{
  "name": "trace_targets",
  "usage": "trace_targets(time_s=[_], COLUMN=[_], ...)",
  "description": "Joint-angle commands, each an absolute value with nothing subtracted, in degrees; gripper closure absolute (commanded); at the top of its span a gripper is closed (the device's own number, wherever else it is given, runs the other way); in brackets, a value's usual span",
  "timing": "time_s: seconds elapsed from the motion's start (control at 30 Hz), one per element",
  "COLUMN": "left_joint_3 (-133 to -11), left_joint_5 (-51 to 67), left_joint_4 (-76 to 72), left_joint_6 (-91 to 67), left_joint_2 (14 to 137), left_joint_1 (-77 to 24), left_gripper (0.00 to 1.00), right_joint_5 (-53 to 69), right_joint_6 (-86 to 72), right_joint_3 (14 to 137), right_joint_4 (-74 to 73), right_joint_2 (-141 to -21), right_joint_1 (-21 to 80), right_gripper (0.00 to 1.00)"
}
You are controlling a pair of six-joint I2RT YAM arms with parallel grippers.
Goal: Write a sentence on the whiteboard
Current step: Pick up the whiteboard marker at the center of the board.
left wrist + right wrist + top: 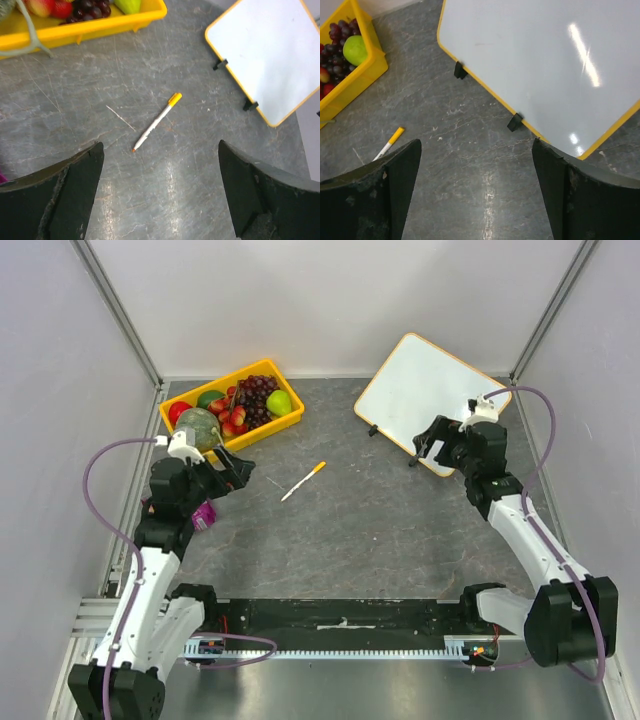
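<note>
Next, my left gripper moves right in the top view, descends onto the slanted marker's white body (pixel 293 491) (pixel 145 135) and closes, which will swing the marker into line with the fingers.
The whiteboard (pixel 425 395) lies at the back right, white with an orange-yellow rim and two small black feet; it also shows in the left wrist view (pixel 272 47) and the right wrist view (pixel 540 65). Its face is blank; no sentence shows. A white marker with a yellow cap (pixel 303 481) lies on the grey table, bare orange tip toward the near left (pixel 153 122); its capped end shows in the right wrist view (pixel 390 142). My left gripper (pixel 238 470) is open and empty, left of the marker. My right gripper (pixel 428 443) is open and empty at the whiteboard's near edge.
A yellow fruit crate (pixel 232 406) with grapes, strawberries and green fruit stands at the back left. A purple object (pixel 204 514) lies by the left arm. Grey walls and metal posts enclose the table on three sides.
</note>
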State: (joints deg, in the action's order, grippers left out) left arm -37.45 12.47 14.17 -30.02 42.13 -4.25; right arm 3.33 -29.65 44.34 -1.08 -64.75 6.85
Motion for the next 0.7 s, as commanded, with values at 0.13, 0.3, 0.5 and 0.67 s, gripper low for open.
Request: trace_targets(time_s=[0.13, 0.3, 0.5, 0.67], left_joint_3=[-44.28, -54.82, -65.64, -70.22], left_joint_5=[25.32, 15.06, 0.55, -6.67], left_joint_4=[14.06, 20.11, 24.69, 26.19], left_joint_6=[-21.98, -19.16, -16.62, -16.35], left_joint_2=[54.47, 68.00, 86.37, 97.19], left_joint_1=[-7.28, -19.58, -30.58, -31.20], left_gripper=[0.01, 0.02, 0.04, 0.09], right_joint_5=[9.76, 9.41, 10.46, 12.21], right_joint_6=[-27.43, -25.75, -24.79, -23.56], right_joint_3=[49.13, 50.89, 50.28, 48.78], right_joint_4=[-5.18, -7.12, -7.47, -7.56], right_joint_2=[-68.11, -69.34, -69.44, -67.86], right_joint_1=[9.05, 12.30, 14.41, 14.59], right_gripper=[0.02, 0.02, 0.02, 0.02])
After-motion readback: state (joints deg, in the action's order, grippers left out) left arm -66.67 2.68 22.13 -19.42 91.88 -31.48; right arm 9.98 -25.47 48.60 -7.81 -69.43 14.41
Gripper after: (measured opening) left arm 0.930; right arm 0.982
